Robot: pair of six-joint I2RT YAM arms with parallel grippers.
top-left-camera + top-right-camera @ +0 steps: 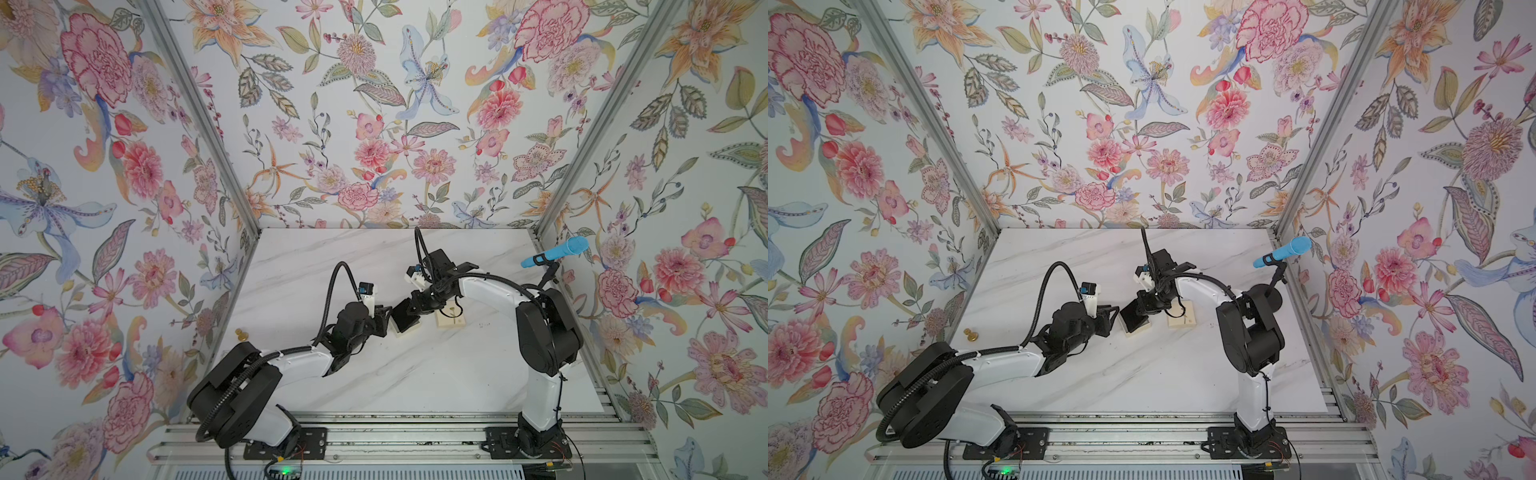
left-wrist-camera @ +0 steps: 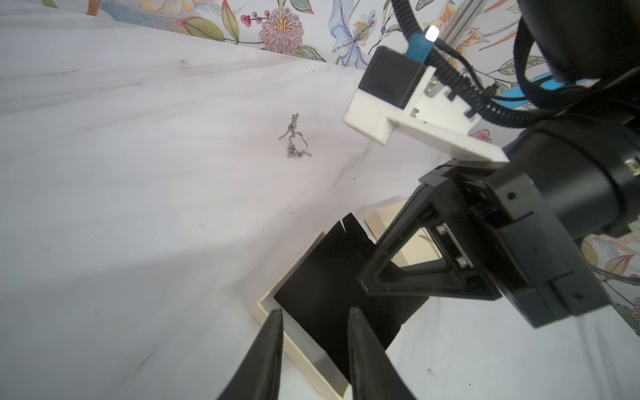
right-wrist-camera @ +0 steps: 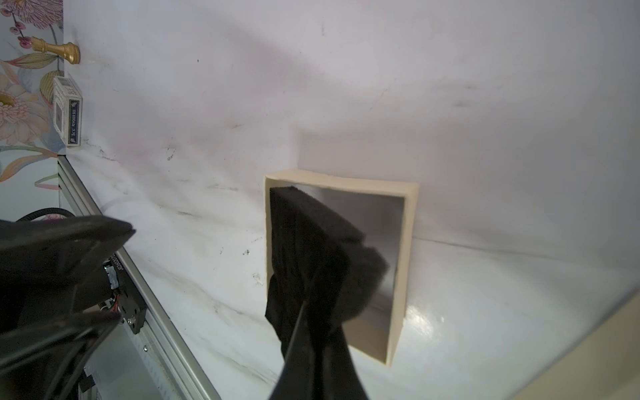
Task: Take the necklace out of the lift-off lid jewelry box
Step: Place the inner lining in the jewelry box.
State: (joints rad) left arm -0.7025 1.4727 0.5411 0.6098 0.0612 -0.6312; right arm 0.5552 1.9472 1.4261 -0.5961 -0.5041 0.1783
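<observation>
The cream box base's open hollow (image 3: 374, 230) lies below the right gripper. The right gripper lowers into that hollow next and releases the tilted black lining there.
The necklace (image 2: 294, 138), a small bunched silvery chain, lies on the bare marble well beyond the jewelry box; I cannot make it out in the top views. The cream box base (image 1: 405, 330) (image 1: 1136, 328) (image 2: 298, 349) (image 3: 408, 242) sits mid-table without its lid. My right gripper (image 1: 411, 307) (image 3: 311, 311) is shut on the black lining (image 3: 311, 249) (image 2: 329, 277), lowering it into the base. My left gripper (image 1: 384, 318) (image 2: 314, 311) stands open just left of the base. The lid (image 1: 451, 321) (image 1: 1181, 318) lies flat just right of the base.
A gold chess pawn (image 1: 240, 333) (image 3: 57, 52) stands near the left wall, with a small printed card box (image 3: 67, 110) close by. A blue microphone (image 1: 557, 251) juts in at the right wall. Floral walls close three sides; a metal rail (image 1: 374, 436) runs along the front.
</observation>
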